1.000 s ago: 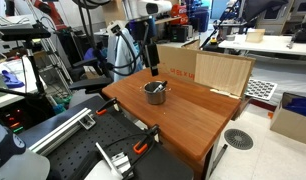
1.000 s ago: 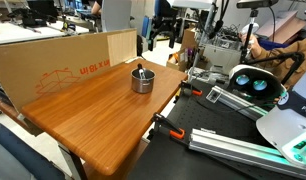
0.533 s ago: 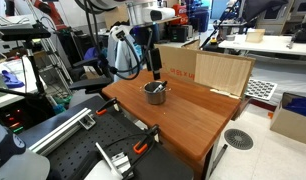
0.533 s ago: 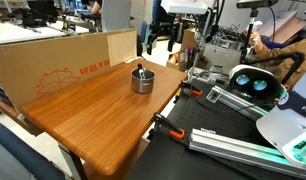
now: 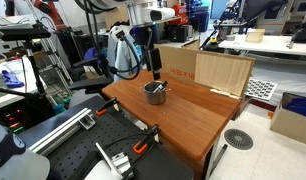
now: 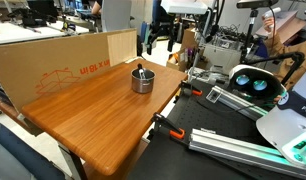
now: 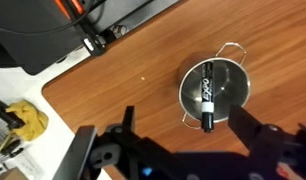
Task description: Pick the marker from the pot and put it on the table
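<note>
The gripper moves down, open, toward the pot (image 7: 225,78) next and brings its fingers to either side of the marker's black end (image 7: 207,121), which leans over the pot's rim.
The small silvery pot (image 7: 225,78) stands on the reddish-brown table (image 7: 123,80), toward its far side in both exterior views (image 5: 155,93) (image 6: 142,80). The dark marker (image 7: 206,95) lies inside the pot, one end leaning over the rim; in an exterior view it shows as a dark stick (image 6: 140,70). My gripper (image 7: 188,128) hangs above the pot, slightly to one side, with its jaws wide apart and nothing between them. In an exterior view the gripper (image 5: 153,72) is a short way above the pot and not touching it.
Pale cardboard and plywood panels (image 5: 223,70) (image 6: 63,60) stand along the table's back edge. Orange-handled clamps (image 5: 141,147) (image 6: 171,131) and metal rails sit at the front edge. White desks (image 5: 263,42) and equipment surround the table.
The arm shifted slightly over the pot between one second and half a second ago, and has held still since. The marker and pot have not moved.
</note>
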`<state>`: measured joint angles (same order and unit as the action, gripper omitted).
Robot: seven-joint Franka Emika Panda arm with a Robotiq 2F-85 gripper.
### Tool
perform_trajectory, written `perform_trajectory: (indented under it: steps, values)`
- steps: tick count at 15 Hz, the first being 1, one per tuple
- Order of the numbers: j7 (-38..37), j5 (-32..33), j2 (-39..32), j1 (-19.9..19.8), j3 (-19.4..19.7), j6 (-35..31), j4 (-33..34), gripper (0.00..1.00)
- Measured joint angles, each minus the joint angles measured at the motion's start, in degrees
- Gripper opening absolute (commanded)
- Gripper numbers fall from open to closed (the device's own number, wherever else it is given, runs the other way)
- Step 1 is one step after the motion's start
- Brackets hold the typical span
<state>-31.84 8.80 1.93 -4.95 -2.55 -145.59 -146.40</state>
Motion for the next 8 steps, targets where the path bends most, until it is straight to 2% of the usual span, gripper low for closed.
perform_trajectory:
  steps: [5, 8]
  values:
    - [-0.3, 0.16, -0.03, 0.05, 0.05, -0.11, -0.03, 1.0]
    - [-2.09, 0.27, -0.93, 0.44, 0.05, -2.61, -0.1, 1.0]
